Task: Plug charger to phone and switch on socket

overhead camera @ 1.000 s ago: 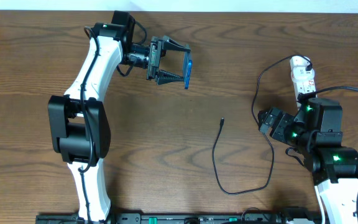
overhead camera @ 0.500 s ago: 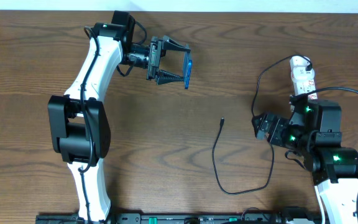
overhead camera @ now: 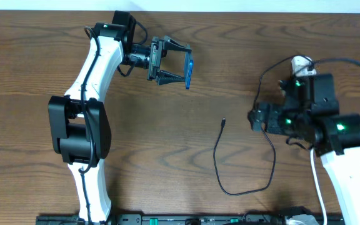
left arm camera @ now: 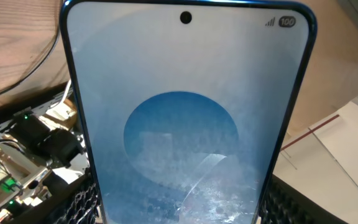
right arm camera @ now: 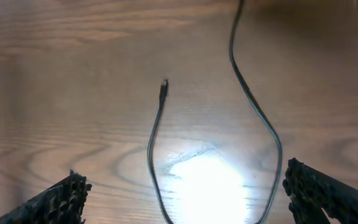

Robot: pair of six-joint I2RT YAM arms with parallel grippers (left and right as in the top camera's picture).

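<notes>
My right gripper moves outward past the plug's tip next to straddle the phone (overhead camera: 189,67) beside the left gripper's fingers, since it is held on edge there.
My left gripper (overhead camera: 175,67) is shut on the phone (overhead camera: 190,73), holding it on edge above the table at upper centre. Its blue screen fills the left wrist view (left arm camera: 185,118). The charger, a thin black cable (overhead camera: 220,169), lies in a loop on the table; its plug tip (overhead camera: 223,122) points up. In the right wrist view the tip (right arm camera: 163,87) lies ahead of my open, empty right gripper (right arm camera: 185,193). In the overhead view the right gripper (overhead camera: 255,119) is right of the tip. The socket (overhead camera: 301,64) is mostly hidden behind the right arm.
The wooden table (overhead camera: 167,144) carries the cable loop at centre right. The left arm's base (overhead camera: 80,134) stands at left. A white cord (overhead camera: 317,181) runs down beside the right arm. A rail (overhead camera: 186,219) lines the front edge.
My right arm has moved up and left, over the socket and nearer the cable tip. The left arm and phone have not moved.
</notes>
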